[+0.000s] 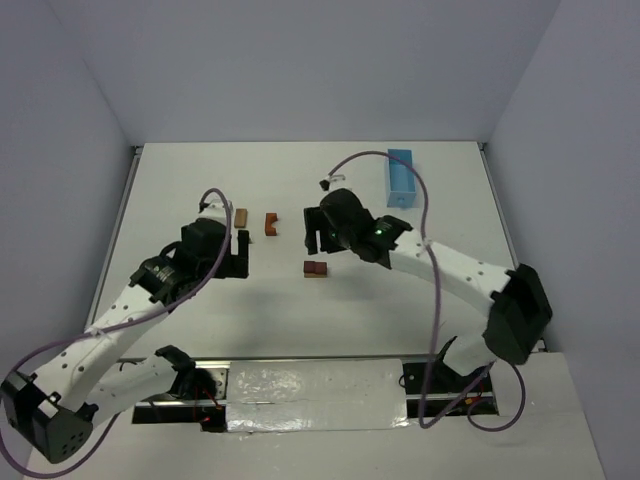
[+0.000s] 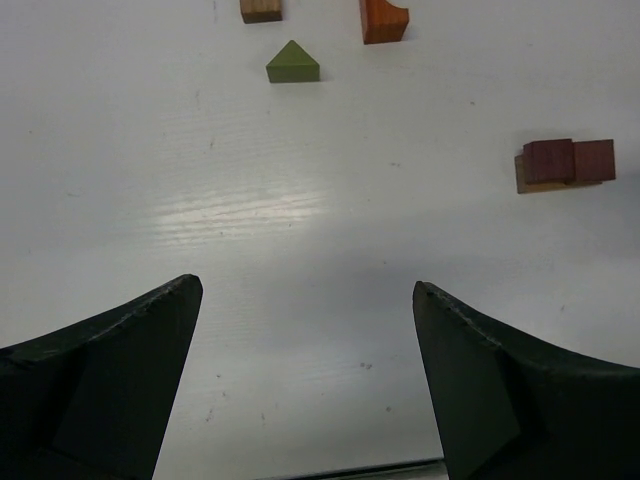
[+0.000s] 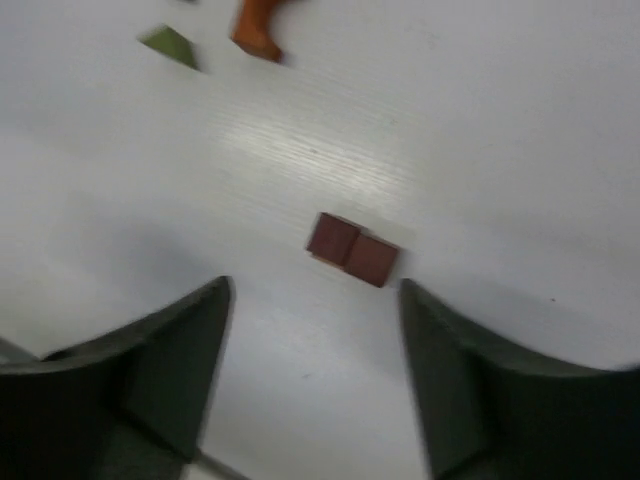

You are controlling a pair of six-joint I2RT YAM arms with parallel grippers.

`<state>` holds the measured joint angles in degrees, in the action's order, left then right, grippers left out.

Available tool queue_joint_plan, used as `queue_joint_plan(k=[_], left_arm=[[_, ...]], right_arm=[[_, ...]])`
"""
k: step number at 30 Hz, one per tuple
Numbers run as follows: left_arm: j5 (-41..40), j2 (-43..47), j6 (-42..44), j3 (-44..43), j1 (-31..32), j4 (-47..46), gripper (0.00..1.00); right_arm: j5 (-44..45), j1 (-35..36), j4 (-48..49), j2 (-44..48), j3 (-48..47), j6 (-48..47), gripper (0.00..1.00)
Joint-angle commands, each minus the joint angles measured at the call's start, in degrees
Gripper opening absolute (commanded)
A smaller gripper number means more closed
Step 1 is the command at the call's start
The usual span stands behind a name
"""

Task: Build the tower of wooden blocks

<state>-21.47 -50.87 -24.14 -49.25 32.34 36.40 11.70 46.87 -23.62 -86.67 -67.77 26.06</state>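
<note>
I need to move my left gripper outward next, past the olive-green triangle (image 2: 293, 63), and lower it around the loose tan block (image 2: 261, 11). The block lies outward and below, beyond that triangle.
The wood block tower is only a low stack: two reddish-brown blocks (image 3: 352, 250) lie side by side on a tan block (image 2: 522, 178), in the middle of the table (image 1: 316, 269). My right gripper (image 3: 315, 285) hangs open just behind this stack, nothing between its fingers. An orange arch (image 2: 383, 20), an olive-green triangle (image 2: 293, 63) and a loose tan block (image 2: 261, 10) lie farther back. My left gripper (image 2: 308, 290) stands wide open and empty over bare table, left of the stack.
A light-blue tray (image 1: 400, 178) stands at the back right, behind the right arm. White walls close the table on three sides. The arch (image 1: 271, 224) and tan block (image 1: 241, 217) sit between the two grippers' wrists.
</note>
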Motion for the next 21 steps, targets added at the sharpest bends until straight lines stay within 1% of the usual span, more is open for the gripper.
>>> queue_joint_plan(k=[1, 2, 3, 4, 5, 6, 7, 8, 9, 10, 11, 12, 13, 14, 15, 17, 20, 21], left_arm=[[2.7, -6.3, -1.2, -5.4, -6.6, -2.6, 1.0], [4.5, -8.5, -1.8, -6.6, -9.0, -3.3, 0.99], [8.1, -11.3, -3.1, -9.7, -11.2, -3.8, 0.99], [9.5, -18.4, -3.5, -11.8, -15.6, -3.8, 0.99], [11.0, -22.2, -3.6, -14.4, -17.6, -3.1, 1.0], [12.6, -26.0, -3.6, -18.7, -19.4, -2.6, 1.0], [13.4, -32.5, -3.3, -20.5, -21.0, -2.9, 0.99], [13.8, -35.5, -2.8, -22.3, -23.3, -3.7, 0.99], [14.0, -38.6, -1.5, -25.6, -23.7, -5.4, 0.98], [14.8, -44.3, -0.6, -26.9, -24.0, -6.5, 0.97], [15.3, -47.0, 0.1, -28.6, -24.2, -7.3, 0.96], [16.4, -52.6, 2.2, -32.4, -24.3, -7.8, 0.9], [16.0, -55.3, 2.9, -34.4, -24.3, -7.4, 0.88], [15.5, -57.5, 4.1, -38.6, -24.3, -6.9, 0.81], [14.9, -61.1, 4.6, -40.4, -24.3, -6.0, 0.78], [15.0, -63.5, 6.5, -43.1, -24.4, -6.3, 0.73], [16.1, -66.4, 7.5, -43.6, -24.4, -7.0, 0.71], [16.4, -66.9, 8.0, -43.3, -24.4, -7.2, 0.68]], right_arm=[[-1.2, 0.7, 1.6, 12.1, 1.0, -0.7, 0.99], [-1.6, 0.7, 1.6, 13.9, 1.8, -0.8, 1.0], [-2.5, 0.7, 1.9, 15.5, 2.7, -1.2, 1.0], [-3.3, 0.8, 2.2, 18.1, 4.9, -1.5, 1.0], [-3.8, 0.8, 2.8, 19.2, 6.0, -1.9, 1.0], [-4.0, 0.7, 3.0, 20.3, 8.2, -2.2, 1.0], [-4.4, 0.8, 3.1, 22.5, 9.6, -2.0, 1.0], [-6.1, 0.8, 4.4, 23.7, 11.1, -1.9, 1.0], [-7.6, 0.7, 5.4, 25.1, 14.6, -1.6, 1.0], [-8.9, 0.8, 6.4, 26.5, 16.4, -1.4, 0.99], [-11.1, 0.7, 8.0, 29.2, 17.7, -1.0, 0.99], [-11.4, 0.8, 8.8, 30.3, 20.3, -0.4, 0.99], [-13.0, 0.7, 9.1, 31.3, 21.3, -0.1, 0.99], [-14.2, 0.7, 9.4, 33.2, 22.1, 0.2, 0.99], [-14.8, 0.8, 9.4, 34.0, 23.7, 0.3, 0.99], [-15.1, 0.9, 8.3, 36.4, 25.0, 0.4, 0.99], [-16.7, 0.9, 7.5, 38.6, 27.0, -0.8, 0.99], [-16.2, 0.9, 7.0, 39.7, 27.2, -1.1, 0.99]])
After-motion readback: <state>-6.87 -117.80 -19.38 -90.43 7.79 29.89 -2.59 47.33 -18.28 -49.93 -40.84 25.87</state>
